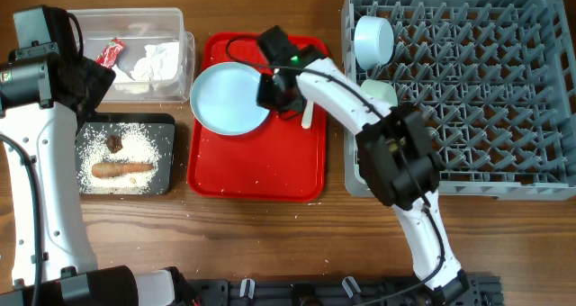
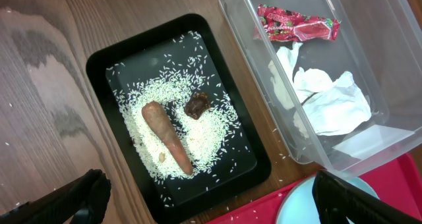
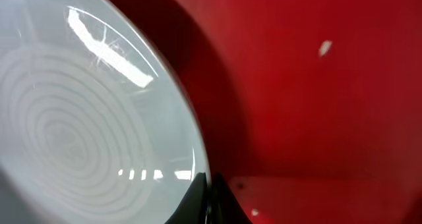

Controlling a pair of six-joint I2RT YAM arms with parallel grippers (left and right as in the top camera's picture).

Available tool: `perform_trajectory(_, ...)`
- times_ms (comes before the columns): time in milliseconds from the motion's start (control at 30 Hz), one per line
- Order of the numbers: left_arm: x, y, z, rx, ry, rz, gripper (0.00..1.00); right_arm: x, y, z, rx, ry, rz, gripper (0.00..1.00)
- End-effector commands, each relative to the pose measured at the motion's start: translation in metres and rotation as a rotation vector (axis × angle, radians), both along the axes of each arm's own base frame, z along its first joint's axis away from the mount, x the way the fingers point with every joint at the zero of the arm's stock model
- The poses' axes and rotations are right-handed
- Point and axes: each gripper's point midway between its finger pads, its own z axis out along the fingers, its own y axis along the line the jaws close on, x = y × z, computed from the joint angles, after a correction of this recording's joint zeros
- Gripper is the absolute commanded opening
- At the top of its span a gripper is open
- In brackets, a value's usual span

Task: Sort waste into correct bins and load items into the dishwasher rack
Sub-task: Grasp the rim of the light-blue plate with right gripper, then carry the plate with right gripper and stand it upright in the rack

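Note:
My right gripper should next go up, carry the plate [image 1: 227, 99] over the grey rack and lower it into the rack's wires [image 1: 427, 49] beside the far pale bowl, because these are empty.
The round pale plate [image 1: 227, 99] lies over the left part of the red tray [image 1: 256, 175]; it fills the left of the right wrist view [image 3: 79, 132]. My right gripper [image 1: 270, 90] [image 3: 210, 196] is shut on the plate's right rim. The clear tub [image 1: 175, 22] holds the red wrapper [image 2: 297, 25] and white tissue [image 2: 326, 102]. The black tray [image 2: 105, 59] holds the brown food piece [image 2: 166, 135], the dark lump [image 2: 196, 105] and white crumbs. My left gripper [image 2: 211, 201] is open and empty above the black tray's edge. The grey rack [image 1: 504, 90] holds a pale bowl [image 1: 373, 40].
A second pale bowl [image 1: 378, 92] sits at the rack's left edge. A white spoon handle [image 1: 307, 115] shows on the red tray under my right arm. A few crumbs lie on the red tray and wood table.

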Motion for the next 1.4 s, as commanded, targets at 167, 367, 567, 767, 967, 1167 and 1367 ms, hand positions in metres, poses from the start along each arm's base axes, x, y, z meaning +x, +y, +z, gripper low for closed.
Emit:
perform_trajectory(167, 0.002, -0.001, 0.004, 0.006, -0.005, -0.016, 1.0, 0.039, -0.062, 0.171, 0.021, -0.436, 0.296, 0.04)
perform_trajectory(367, 0.002, -0.001, 0.004, 0.006, -0.005, -0.016, 1.0, 0.013, -0.216, 0.337, -0.601, -0.816, -0.048, 0.04)
perform_trajectory(567, 0.002, -0.001, 0.004, 0.006, -0.005, -0.016, 1.0, -0.014, -0.327, 0.375, -1.213, -0.737, -0.234, 0.04)
perform_trajectory(767, 0.001, -0.001, 0.004, 0.006, -0.005, -0.016, 1.0, 0.029, -0.372, 0.32, -1.327, -0.558, -0.215, 0.04)
perform_trajectory(967, 0.001, -0.001, 0.004, 0.006, -0.005, -0.016, 1.0, 0.068, -0.37, 0.241, -1.33, -0.416, -0.05, 0.04)
perform_trajectory(1167, 0.002, -0.001, 0.004, 0.006, -0.005, -0.016, 1.0, 0.084, -0.343, 0.193, -1.138, -0.395, 0.106, 0.11)
perform_trajectory(1367, 0.002, -0.001, 0.004, 0.006, -0.005, -0.016, 1.0, 0.055, -0.32, 0.202, -0.871, -0.398, -0.033, 1.0)
